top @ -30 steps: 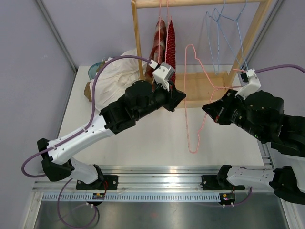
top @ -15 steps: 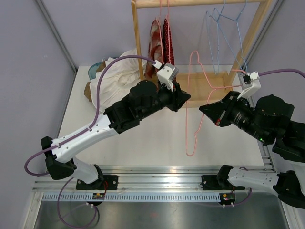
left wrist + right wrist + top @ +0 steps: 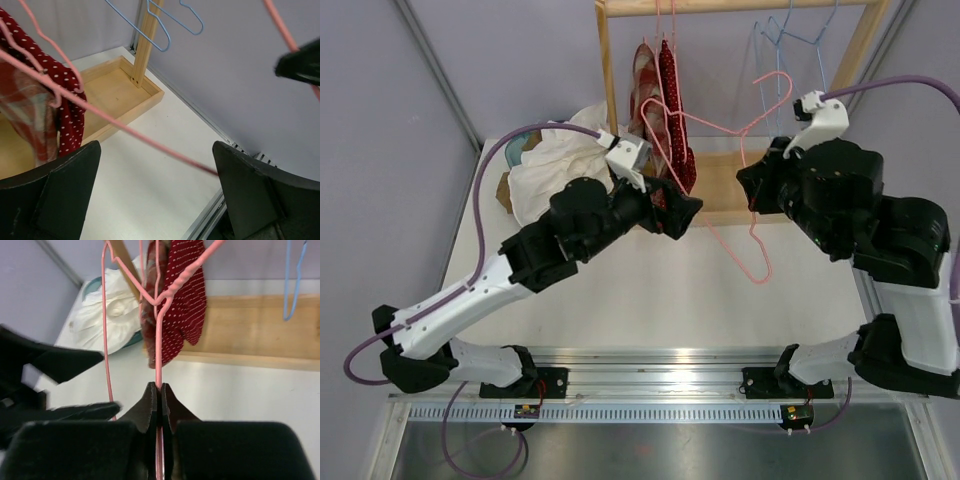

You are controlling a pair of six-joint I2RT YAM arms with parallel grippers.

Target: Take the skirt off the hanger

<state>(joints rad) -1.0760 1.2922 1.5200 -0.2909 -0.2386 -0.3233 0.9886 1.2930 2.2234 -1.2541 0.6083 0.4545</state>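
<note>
The robot's right hand should carry the bare hanger (image 3: 732,250) outward and let go of it at the empty part of the rack's top bar (image 3: 735,5), which is outward of that hand.
A bare pink wire hanger (image 3: 732,250) hangs tilted in the air in front of the wooden rack (image 3: 610,80). My right gripper (image 3: 748,188) is shut on its wire, as the right wrist view shows with the jaws (image 3: 159,388) pinched on the hanger (image 3: 158,340). My left gripper (image 3: 688,212) stands open, nothing between its fingers (image 3: 156,150); the hanger's wire (image 3: 125,127) crosses beyond them. A red polka-dot skirt (image 3: 672,110) hangs from the rack on another pink hanger, just past the left gripper, with a plaid garment (image 3: 642,85) beside it.
Blue wire hangers (image 3: 785,30) hang at the rack's right end. The rack's wooden base tray (image 3: 720,190) lies on the table behind both grippers. A pile of white cloth (image 3: 555,165) sits at the back left, over a basket.
My left gripper has opened and drawn back to the left. The right arm has swung up and toward the rack, carrying the pink hanger higher and tilting it.
</note>
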